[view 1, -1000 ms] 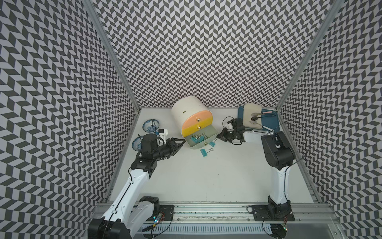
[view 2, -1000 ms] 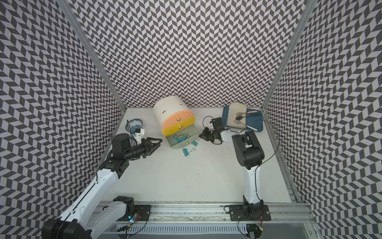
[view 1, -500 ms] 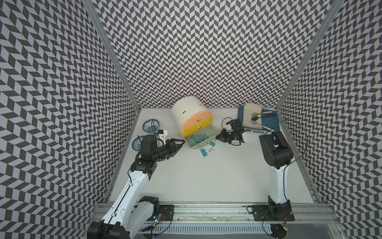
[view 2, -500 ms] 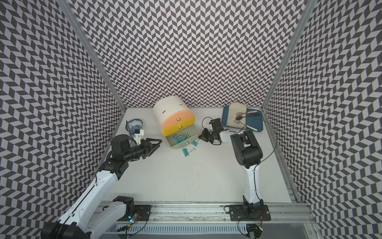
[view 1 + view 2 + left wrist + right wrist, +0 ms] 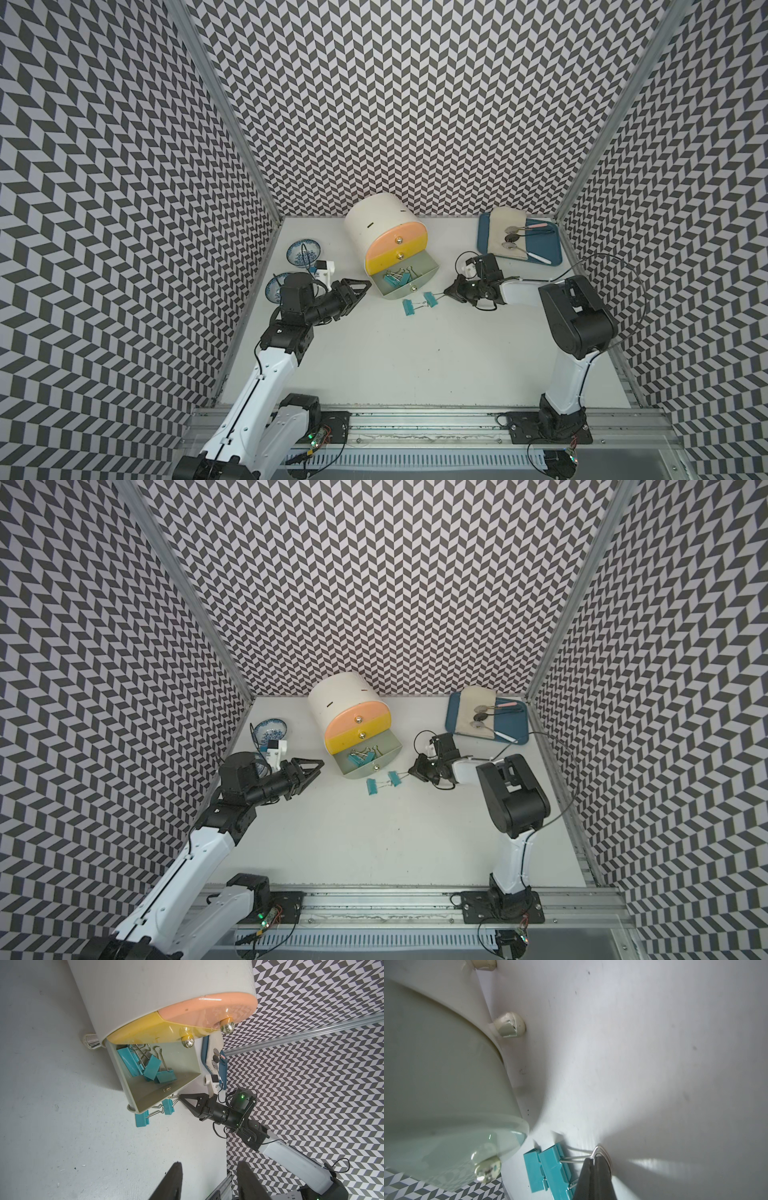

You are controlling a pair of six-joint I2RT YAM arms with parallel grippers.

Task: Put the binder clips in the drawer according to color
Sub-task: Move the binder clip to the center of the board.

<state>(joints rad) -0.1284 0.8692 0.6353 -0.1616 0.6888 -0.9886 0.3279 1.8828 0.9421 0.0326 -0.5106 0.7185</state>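
Note:
The clip will next be dragged back by my right gripper, away from the crowding drawer front. It will be released on the bare tabletop, which lies back from the gripper.
The cream drawer cabinet (image 5: 376, 224) stands upright, its pink and yellow fronts shut. The bottom grey-green drawer (image 5: 422, 272) is pulled out and holds several teal binder clips (image 5: 149, 1068). Two more teal clips lie on the table just in front of it (image 5: 409, 307) (image 5: 431, 299). My right gripper (image 5: 592, 1159) is low at the table, shut on the wire handle of the nearer teal clip (image 5: 552, 1165). My left gripper (image 5: 365, 286) hovers open and empty to the left of the cabinet. In both top views no pink or blue clips show.
A blue tray (image 5: 548, 249) with a cloth and spoons sits at the back right. Two patterned dishes (image 5: 303, 251) (image 5: 274, 286) lie by the left wall, behind my left arm. The open drawer's knob (image 5: 488, 1168) is close beside the held clip.

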